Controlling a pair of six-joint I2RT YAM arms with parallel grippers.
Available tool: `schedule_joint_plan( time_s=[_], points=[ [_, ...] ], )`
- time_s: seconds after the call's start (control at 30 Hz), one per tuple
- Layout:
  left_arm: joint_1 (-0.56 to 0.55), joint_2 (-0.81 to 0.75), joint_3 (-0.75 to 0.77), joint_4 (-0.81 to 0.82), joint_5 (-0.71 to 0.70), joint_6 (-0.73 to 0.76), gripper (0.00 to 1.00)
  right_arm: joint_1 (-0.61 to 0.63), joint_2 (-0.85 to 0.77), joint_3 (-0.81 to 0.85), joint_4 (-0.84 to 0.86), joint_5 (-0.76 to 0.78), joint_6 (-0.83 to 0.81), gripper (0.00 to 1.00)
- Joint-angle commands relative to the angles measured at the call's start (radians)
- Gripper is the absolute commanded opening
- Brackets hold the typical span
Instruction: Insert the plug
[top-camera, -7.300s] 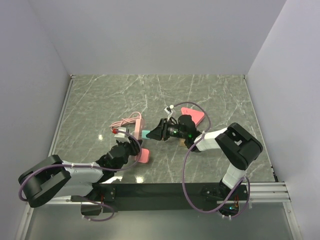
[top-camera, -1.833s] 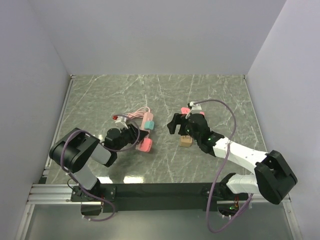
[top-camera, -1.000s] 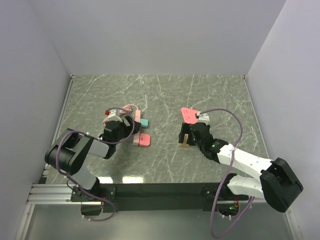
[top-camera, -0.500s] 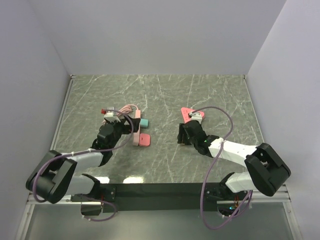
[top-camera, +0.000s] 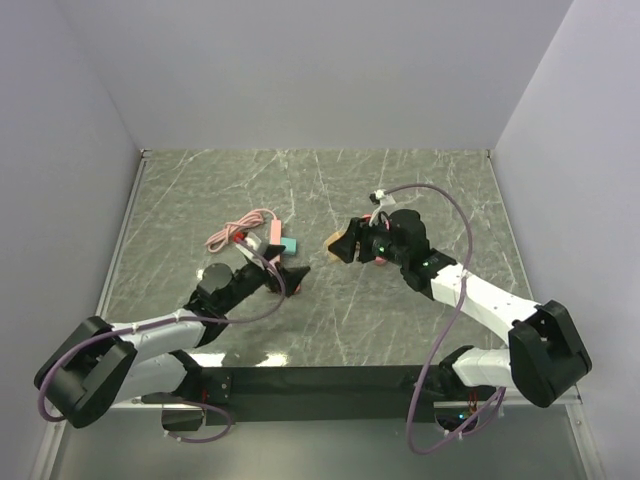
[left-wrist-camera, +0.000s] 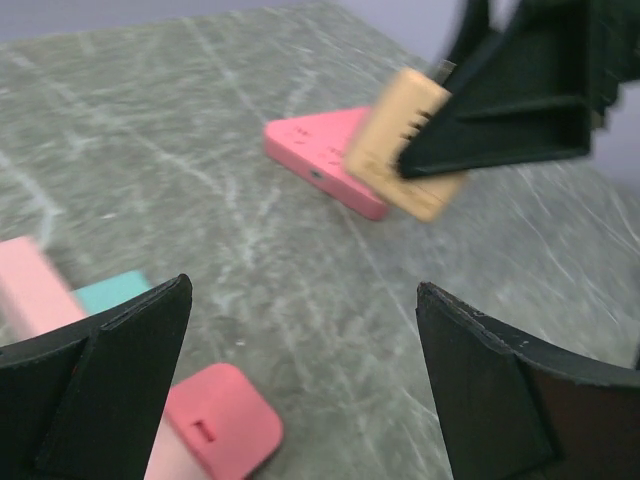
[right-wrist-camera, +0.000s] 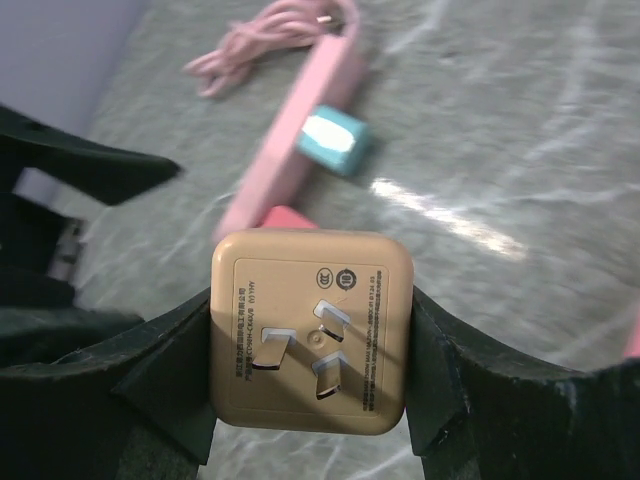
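I should move my left gripper to the right in the top view and close it on the exposed end of the tan plug, because that end sticks out clear of my right gripper's fingers.
A tan three-prong plug (right-wrist-camera: 310, 330) hangs above the table with my right gripper (right-wrist-camera: 310, 318) shut on its two sides, prongs facing the wrist camera. From above, the plug (top-camera: 340, 245) and right gripper (top-camera: 346, 247) sit just right of the pink power strip (top-camera: 272, 238). A teal plug (top-camera: 290, 245) sits in the strip. My left gripper (top-camera: 285, 277) stands open over the strip's near red-pink end (left-wrist-camera: 220, 420), nothing between its fingers. The left wrist view shows that gripper (left-wrist-camera: 303, 292) wide open, with the tan plug (left-wrist-camera: 408, 145) ahead.
The strip's pink cable (top-camera: 235, 232) is coiled at its far end. A flat pink piece (left-wrist-camera: 320, 160) lies on the marble table (top-camera: 420, 180) behind the right gripper, mostly hidden from above. Grey walls enclose the table on three sides.
My right gripper has shut on the tan plug, lifted it off the table and carried it left toward the strip. My left gripper has shifted toward the strip's near end.
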Motion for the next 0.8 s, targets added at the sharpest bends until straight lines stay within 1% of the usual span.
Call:
schedule_joint_plan(
  time_s=[0.0, 0.03, 0.17, 0.3, 0.4, 0.5, 0.53, 0.63, 0.67, 0.73, 0.77],
  points=[
    [-0.070, -0.001, 0.009, 0.049, 0.085, 0.087, 0.99, -0.014, 0.033, 0.028, 0.132, -0.266, 0.041, 0.24],
    [-0.103, 0.000, 0.012, 0.052, 0.077, 0.095, 0.99, -0.015, 0.045, 0.030, 0.156, -0.342, 0.058, 0.24],
    [-0.171, 0.005, 0.044, 0.030, 0.027, 0.139, 0.99, -0.014, 0.074, 0.022, 0.230, -0.433, 0.106, 0.23],
    [-0.189, 0.025, 0.034, 0.106, -0.068, 0.146, 0.99, -0.014, 0.087, 0.012, 0.276, -0.493, 0.135, 0.23],
    [-0.199, 0.066, 0.047, 0.144, -0.096, 0.150, 1.00, -0.014, 0.108, 0.002, 0.337, -0.545, 0.175, 0.23],
    [-0.214, 0.115, 0.046, 0.239, -0.143, 0.153, 0.99, -0.014, 0.142, -0.015, 0.437, -0.601, 0.239, 0.23],
    [-0.222, 0.127, 0.047, 0.254, -0.165, 0.158, 0.99, -0.014, 0.149, -0.019, 0.493, -0.615, 0.276, 0.23],
    [-0.229, 0.167, 0.047, 0.322, -0.168, 0.161, 0.99, -0.014, 0.179, -0.030, 0.558, -0.643, 0.320, 0.23],
    [-0.229, 0.172, 0.044, 0.368, -0.168, 0.156, 0.99, -0.015, 0.183, -0.033, 0.561, -0.643, 0.323, 0.23],
    [-0.232, 0.183, 0.043, 0.392, -0.168, 0.153, 0.99, -0.014, 0.192, -0.033, 0.563, -0.645, 0.323, 0.23],
    [-0.234, 0.187, 0.049, 0.397, -0.168, 0.152, 0.97, -0.015, 0.194, -0.033, 0.568, -0.646, 0.328, 0.23]
  ],
)
